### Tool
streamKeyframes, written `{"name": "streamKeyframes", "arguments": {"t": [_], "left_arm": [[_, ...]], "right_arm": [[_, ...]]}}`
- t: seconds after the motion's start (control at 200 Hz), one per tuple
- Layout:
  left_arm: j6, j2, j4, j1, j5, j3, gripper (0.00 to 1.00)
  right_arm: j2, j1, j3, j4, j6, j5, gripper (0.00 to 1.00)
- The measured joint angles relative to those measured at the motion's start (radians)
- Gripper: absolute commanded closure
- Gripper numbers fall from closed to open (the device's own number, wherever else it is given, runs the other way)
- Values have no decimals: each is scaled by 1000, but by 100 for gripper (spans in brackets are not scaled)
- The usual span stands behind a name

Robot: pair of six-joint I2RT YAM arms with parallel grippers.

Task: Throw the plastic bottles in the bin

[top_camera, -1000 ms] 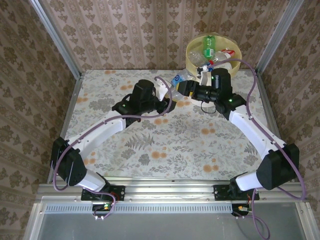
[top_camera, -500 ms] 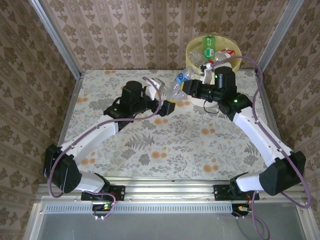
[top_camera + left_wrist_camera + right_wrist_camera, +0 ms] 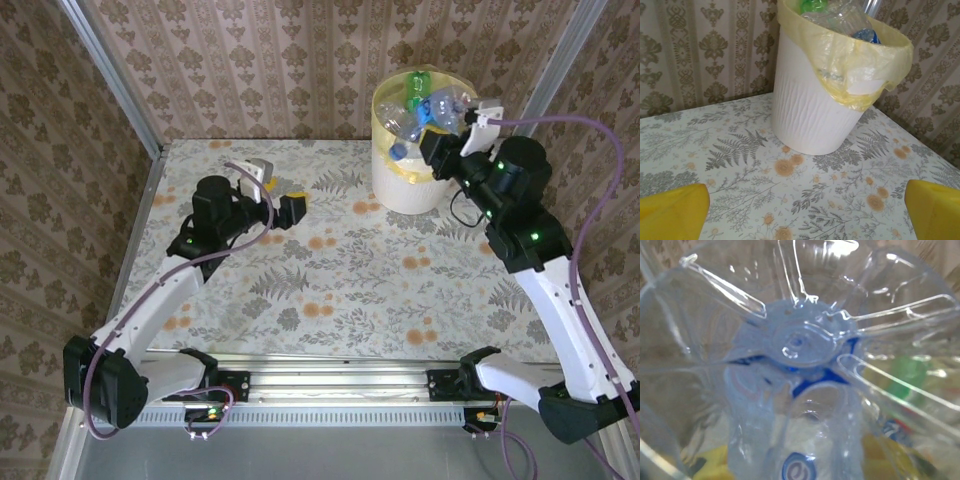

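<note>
My right gripper holds the clear bottle, and the bin's opening (image 3: 427, 101) (image 3: 912, 377) lies outward of it. It will carry the bottle outward toward the metal corner post and release it where other bottles lie.
The bin (image 3: 410, 180), a white bucket with a yellow liner, stands at the table's far right and holds several plastic bottles (image 3: 405, 118), one of them green (image 3: 418, 82). My right gripper (image 3: 437, 143) is above the bin's rim, shut on a clear plastic bottle with blue on it (image 3: 443, 106). That bottle's ribbed base (image 3: 800, 345) is right in front of the right wrist camera, and the yellow fingers show through it. My left gripper (image 3: 290, 208) is open and empty over the table left of the bin. The left wrist view has the bin (image 3: 810, 115) ahead, between the yellow fingertips (image 3: 672, 212).
Patterned walls close the table in behind and at both sides. A metal corner post (image 3: 560, 60) rises to the right of the bin. The flowered tabletop (image 3: 330, 280) lies bare between the two arms.
My right arm has carried the clear bottle from between my two grippers up over the bin's rim. My left gripper let go, opened wide and drew back to the left.
</note>
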Motion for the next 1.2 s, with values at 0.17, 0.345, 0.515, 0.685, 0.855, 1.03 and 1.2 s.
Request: {"name": "streamKeyframes", "arguments": {"t": [0.17,0.345,0.515,0.685,0.855,1.03,1.2], "left_arm": [[-13,-16,0,26,-29,-31,0],[-19,-16,0,27,-45,-42,0],[-23,-16,1,32,-50,-42,0],[-23,-16,0,40,-54,-42,0],[-33,-15,0,56,-60,-42,0],[-44,-15,-3,76,-65,-43,0],[-45,-15,-13,85,-72,-51,0]], "right_arm": [[-85,-3,-103,186,-116,156,80],[-87,-24,-121,283,-187,236,79],[-55,-63,-114,294,-200,250,77],[93,-183,15,221,-124,202,64],[406,-326,349,5,32,54,28],[523,-366,395,-164,122,-77,14],[483,-374,393,-214,146,-145,13]]}}
